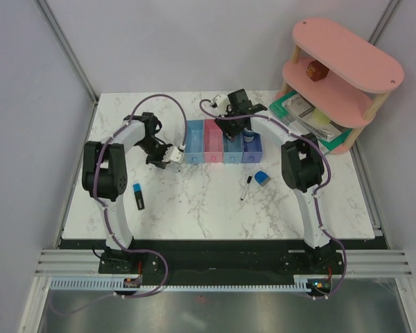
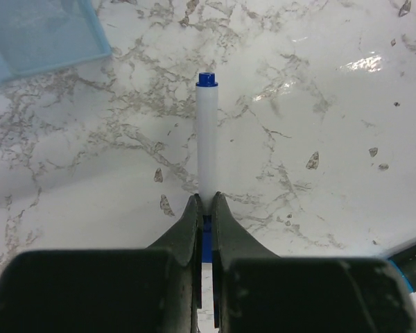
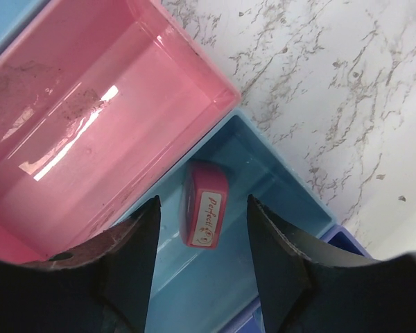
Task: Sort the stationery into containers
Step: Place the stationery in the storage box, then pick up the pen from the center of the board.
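Note:
My left gripper should move up and to the right in the top view, over the light blue bin (image 1: 193, 142) (image 2: 47, 31), to release the pen, since that bin looks empty.
My left gripper (image 1: 168, 159) is shut on a thin white pen with a blue tip (image 2: 206, 132), held low over the marble just left of the light blue bin (image 1: 193, 142); its fingertips (image 2: 206, 199) pinch the pen's near end. My right gripper (image 1: 240, 130) hangs open (image 3: 204, 201) over the blue bin (image 3: 284, 201). The pink eraser (image 3: 204, 205) lies loose on that bin's floor between the jaws. The pink bin (image 3: 90, 104) beside it looks empty. A blue highlighter (image 1: 138, 195), a second thin pen (image 1: 245, 187) and a blue cube (image 1: 262, 178) lie on the table.
The violet-blue bin (image 1: 252, 150) ends the row and holds something blue and white. A pink three-tier shelf (image 1: 340, 76) stands at the back right with a green-rimmed tray (image 1: 286, 109) on its lowest tier. The table (image 1: 194, 208) is white marble.

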